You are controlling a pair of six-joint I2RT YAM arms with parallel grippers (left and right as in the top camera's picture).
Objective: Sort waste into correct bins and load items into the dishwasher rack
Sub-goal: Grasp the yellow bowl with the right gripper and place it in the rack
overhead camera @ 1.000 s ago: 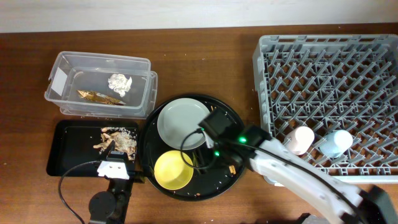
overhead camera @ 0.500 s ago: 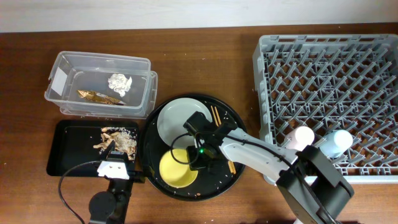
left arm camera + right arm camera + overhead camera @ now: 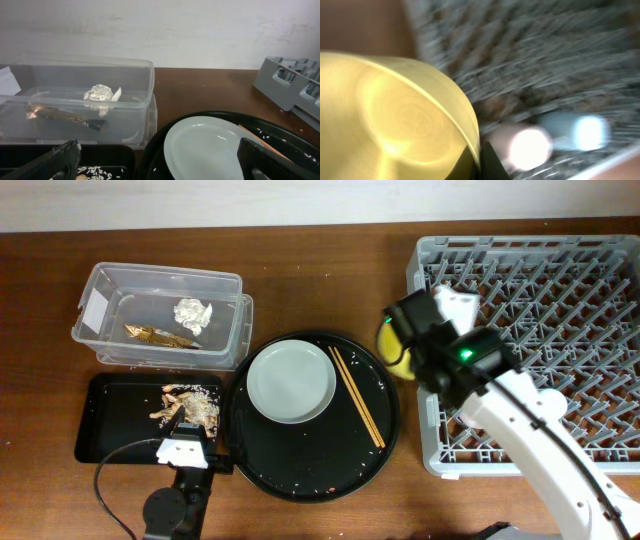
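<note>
The robot's right gripper will swing outward over the far pegs of the rack, since they stand empty beyond the cups, then turn the yellow bowl [image 3: 391, 358], lower it and release its rim.
My right gripper [image 3: 408, 338] is shut on the rim of the yellow bowl [image 3: 391, 358] and holds it in the air at the left edge of the dishwasher rack [image 3: 560, 290]. In the right wrist view the bowl [image 3: 395, 115] fills the left side, with the gripper [image 3: 481, 156] pinching its rim. Below lie a pink cup [image 3: 525, 145] and a blue cup [image 3: 575, 130] in the rack [image 3: 545, 45]. The grey plate [image 3: 292, 381] and chopsticks [image 3: 357, 395] rest on the round black tray [image 3: 310, 470]. My left gripper [image 3: 160, 152] is open, above the tray of food scraps, left of the plate [image 3: 205, 145].
The clear box [image 3: 110, 345] holds a tissue ball [image 3: 193, 313] and a gold wrapper [image 3: 160, 336]. A shallow black tray [image 3: 115, 420] with food scraps [image 3: 190, 405] lies below it, and the left wrist sits at its near edge. Rice grains dot the round tray.
My right gripper shut on the yellow bowl on the round tray, then lifted it up and right to the rack's left edge. The chopsticks are now uncovered. The left arm stayed still.
</note>
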